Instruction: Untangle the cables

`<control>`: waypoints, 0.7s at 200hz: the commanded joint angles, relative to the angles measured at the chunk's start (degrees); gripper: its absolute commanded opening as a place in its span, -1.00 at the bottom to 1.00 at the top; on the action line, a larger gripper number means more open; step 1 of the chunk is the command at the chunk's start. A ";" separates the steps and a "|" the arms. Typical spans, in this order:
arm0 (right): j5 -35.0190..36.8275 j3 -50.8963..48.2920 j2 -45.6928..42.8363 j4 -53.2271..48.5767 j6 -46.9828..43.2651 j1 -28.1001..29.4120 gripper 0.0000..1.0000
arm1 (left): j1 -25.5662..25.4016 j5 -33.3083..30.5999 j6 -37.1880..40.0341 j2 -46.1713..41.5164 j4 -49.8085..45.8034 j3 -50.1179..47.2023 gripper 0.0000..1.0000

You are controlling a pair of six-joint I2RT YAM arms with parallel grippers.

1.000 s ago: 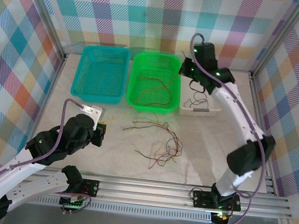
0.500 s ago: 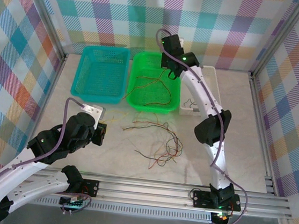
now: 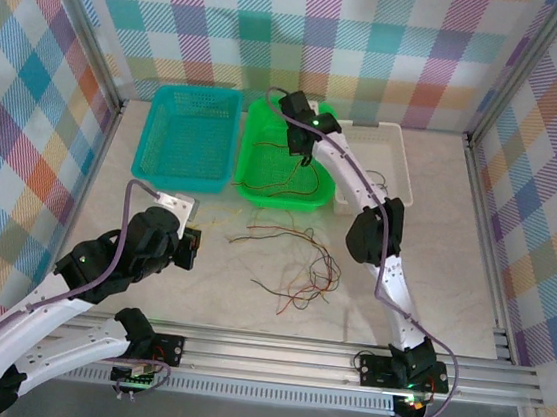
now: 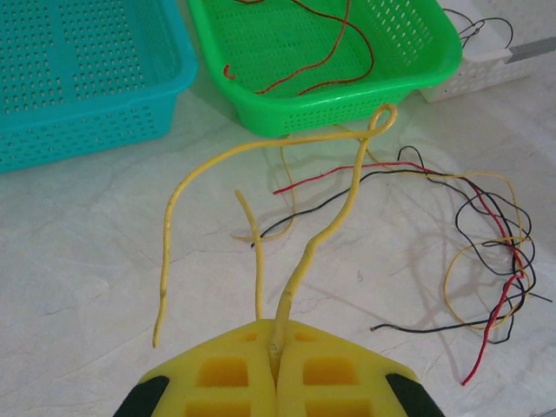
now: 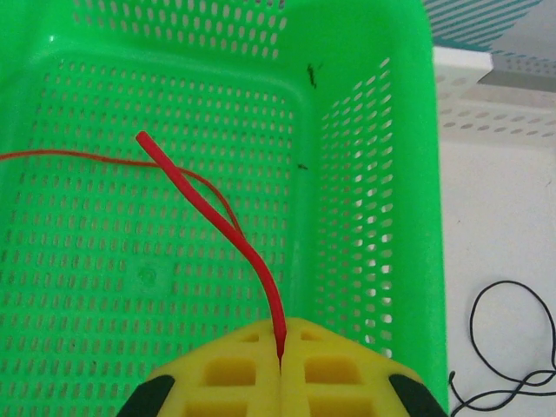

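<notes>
The green basket's bottom lies below my right gripper, so I should lower that gripper next and pull it back slightly to release the red cable where red cables lie.
A tangle of thin red, black and yellow cables (image 3: 298, 261) lies on the white table in front of the baskets. My left gripper (image 4: 278, 360) is shut on a yellow cable (image 4: 334, 213), which loops up toward the green basket (image 4: 434, 61); the gripper (image 3: 191, 244) hovers left of the tangle (image 4: 491, 252). My right gripper (image 5: 280, 352) is shut on a red cable (image 5: 213, 213) and hangs over the inside of the green basket (image 5: 373, 174), near its right wall. Seen from above, that gripper (image 3: 303, 151) is over the basket's back part (image 3: 259, 116), where other red cables lie.
A teal basket (image 3: 188, 136) stands left of the green one. A white tray (image 3: 401, 162) holding dark cables (image 5: 512, 347) sits to the right. Metal frame rails run along the near edge (image 3: 272, 354) and the sides.
My right arm has swung left from over the white tray to over the green basket, carrying the red cable. My left arm has stayed put.
</notes>
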 commanded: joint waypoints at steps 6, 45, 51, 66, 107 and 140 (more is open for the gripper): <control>0.48 1.76 2.05 -1.14 -2.71 1.52 -1.00 | 0.89 0.94 1.34 0.00 1.23 -0.71 -1.00; -2.32 3.05 5.29 -3.15 -3.73 1.67 -1.00 | 1.10 1.31 1.43 0.18 1.22 -0.76 -1.00; -2.74 3.47 5.87 -3.73 -3.85 1.67 -1.00 | 1.10 1.34 1.40 0.18 1.23 -0.72 -1.00; -3.89 3.66 6.81 -4.52 -4.04 1.67 -1.00 | 1.12 1.39 1.41 0.26 1.25 -0.74 -1.00; -6.25 3.67 8.24 -6.28 -3.82 1.40 -1.00 | 1.23 1.66 1.39 0.34 1.32 -0.84 -1.00; -7.97 3.73 8.01 -7.51 -2.62 0.83 -1.00 | 1.23 1.78 1.57 0.45 1.32 -0.81 -1.00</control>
